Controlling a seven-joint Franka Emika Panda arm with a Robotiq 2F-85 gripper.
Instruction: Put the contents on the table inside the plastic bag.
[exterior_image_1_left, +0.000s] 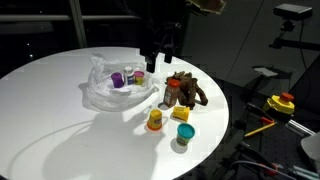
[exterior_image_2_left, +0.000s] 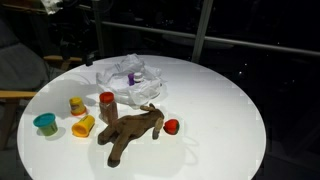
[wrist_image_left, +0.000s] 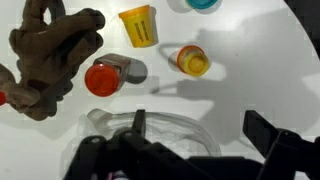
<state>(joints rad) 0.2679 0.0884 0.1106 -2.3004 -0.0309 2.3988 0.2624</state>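
I should next move my gripper away from the plastic bag (exterior_image_1_left: 112, 88) and lower it over the jar, because the small yellow jar (exterior_image_1_left: 155, 120) is standing upside down on the tabletop, still outside the bag.
A clear plastic bag (exterior_image_1_left: 112, 88) lies crumpled on the white round table (exterior_image_1_left: 60, 110) with a purple item (exterior_image_1_left: 118, 79) inside; it also shows in the other exterior view (exterior_image_2_left: 128, 82) and at the bottom of the wrist view (wrist_image_left: 165, 130). Beside it lie a brown plush toy (exterior_image_1_left: 188, 92) (exterior_image_2_left: 133, 131) (wrist_image_left: 50, 55), a red-lidded jar (exterior_image_1_left: 172, 88) (exterior_image_2_left: 107, 104) (wrist_image_left: 104, 77), a yellow cup (exterior_image_1_left: 185, 113) (wrist_image_left: 138, 25), a small yellow jar (exterior_image_1_left: 155, 120) (wrist_image_left: 192, 61), a teal cup (exterior_image_1_left: 185, 135) (exterior_image_2_left: 45, 123) and a toy strawberry (exterior_image_2_left: 171, 126). My gripper (exterior_image_1_left: 158, 58) (wrist_image_left: 200, 135) hangs open and empty above the bag's edge.
The table edge runs in front and to the right of the teal cup. Off the table stand dark equipment with a yellow and red object (exterior_image_1_left: 283, 102) and a camera stand (exterior_image_1_left: 293, 12). A chair (exterior_image_2_left: 15, 75) stands next to the table.
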